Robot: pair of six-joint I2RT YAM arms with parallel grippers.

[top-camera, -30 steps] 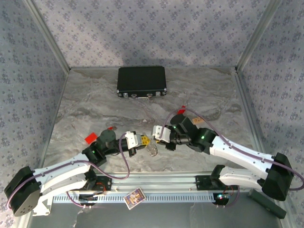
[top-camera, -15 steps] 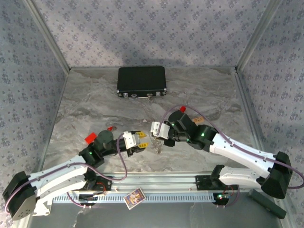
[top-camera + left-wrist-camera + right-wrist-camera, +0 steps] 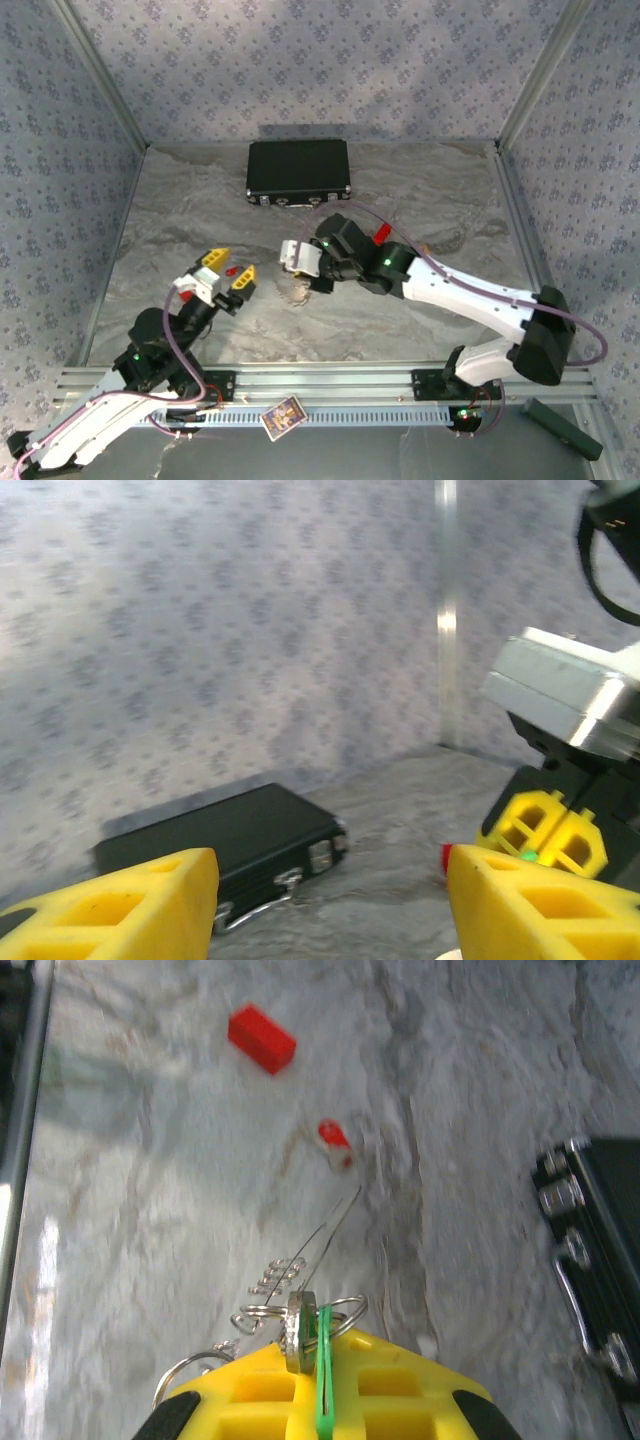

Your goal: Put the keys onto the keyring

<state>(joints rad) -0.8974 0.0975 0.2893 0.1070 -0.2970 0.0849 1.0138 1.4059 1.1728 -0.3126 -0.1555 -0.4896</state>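
Observation:
Next, my right gripper will lower the green key (image 3: 323, 1355) and hanging keyring onto the open tabletop below and release, since it still holds both aloft.
My right gripper (image 3: 318, 1338) is shut on a green key (image 3: 323, 1355) and a silvery metal piece pressed against it. The keyring (image 3: 272, 1282) hangs from that grip as a flat metal plate edged with small rings, above the table. From above, the right gripper (image 3: 303, 276) is at mid-table with the keyring (image 3: 296, 291) under it. A red key (image 3: 335, 1143) lies on the table beyond. My left gripper (image 3: 230, 267) is lifted at the left, open, with nothing between its yellow fingers (image 3: 110, 910). The red key (image 3: 232, 270) shows in the gap below them.
A black case (image 3: 298, 170) lies at the back of the table, also ahead of the left gripper (image 3: 335, 905) as the black case (image 3: 215, 845). A red block (image 3: 262, 1038) lies past the red key. Another red piece (image 3: 380, 232) sits behind the right arm.
My left gripper has opened, let go of the keyring and drawn back to the left and upward. The right gripper has carried the green key and keyring toward the back left.

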